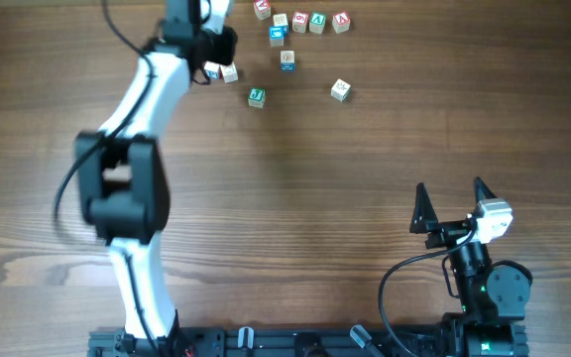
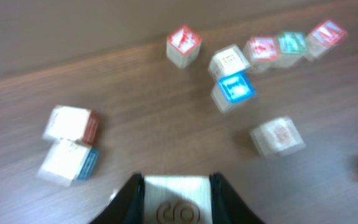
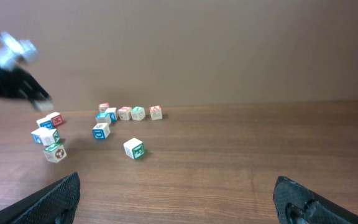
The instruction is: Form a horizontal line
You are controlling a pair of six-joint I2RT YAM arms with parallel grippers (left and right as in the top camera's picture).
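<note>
The open space has room for a line. My left gripper should next move back from the scattered cubes and lower the pale wooden cube onto bare table (image 1: 233, 151) there.
A short row of three letter cubes (image 1: 318, 22) with red and green top faces stands edge to edge at the table's back; it also shows in the left wrist view (image 2: 291, 42) and the right wrist view (image 3: 138, 112). My left gripper (image 1: 218, 47) hovers to the left of the row and is shut on a pale wooden cube (image 2: 176, 199) with an engraved mark. Two cubes (image 1: 221, 71) lie just in front of it, touching each other. My right gripper (image 1: 454, 206) is open and empty at the front right, far from all the cubes; its fingers frame bare table (image 3: 179, 199).
Single cubes lie scattered near the row: a blue one (image 1: 277, 36), a pale one (image 1: 281, 20), one at the back edge (image 1: 263, 9), one below (image 1: 287, 59), a green-marked one (image 1: 256, 97) and one to the right (image 1: 340, 90).
</note>
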